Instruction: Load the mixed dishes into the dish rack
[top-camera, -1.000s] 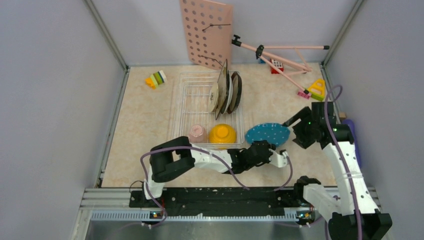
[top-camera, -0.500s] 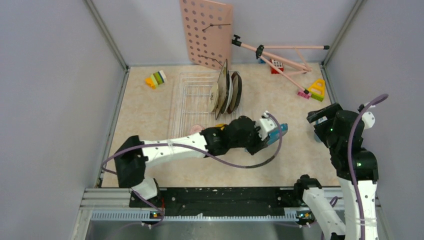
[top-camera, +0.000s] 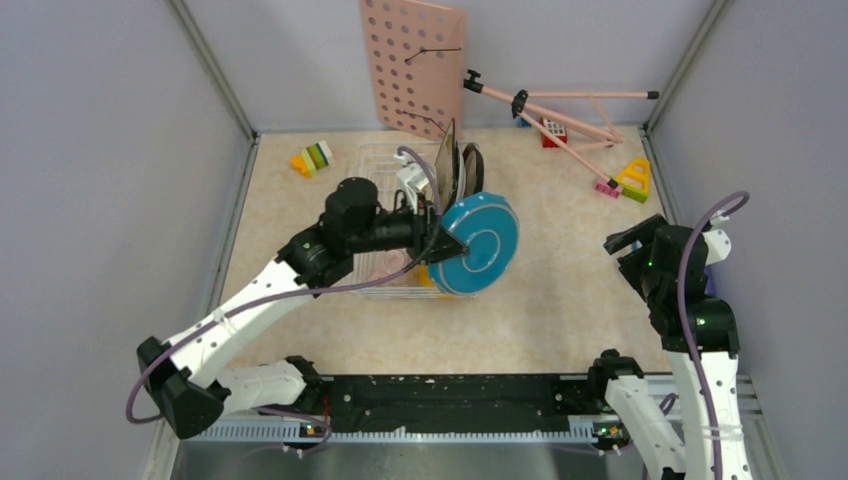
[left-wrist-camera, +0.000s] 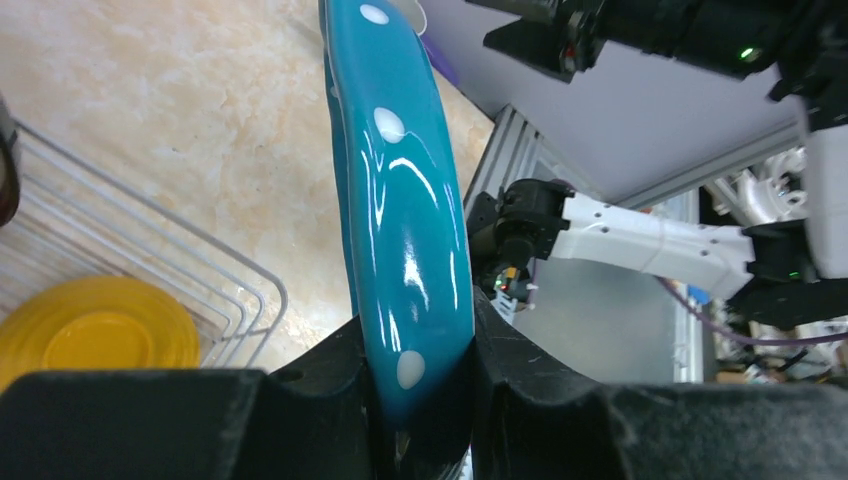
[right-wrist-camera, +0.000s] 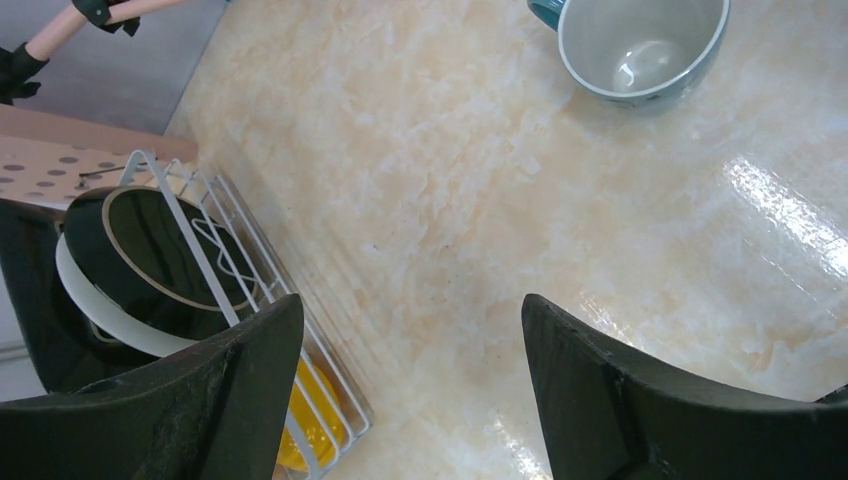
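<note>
My left gripper swings outward next, turns the dish parallel to the upright plates, lowers and releases it, since the free slot beside them is outward and below the gripper.
My left gripper is shut on the rim of the teal white-dotted dish and holds it on edge above the front right corner of the white wire dish rack. In the left wrist view the jaws clamp the dish tightly. Plates stand upright in the rack's back right. The pink cup and the yellow-orange bowl sit at the rack's front, partly hidden. My right gripper is open and empty, and the small blue cup stands on the table ahead of it.
The pink pegboard leans on the back wall behind the rack. A pink tripod and toy blocks lie at the back right. More blocks lie left of the rack.
My left arm has lifted the teal dish off the table right of the rack, turned it on edge and swung it left over the rack's front right corner. My right arm has drawn back right.
</note>
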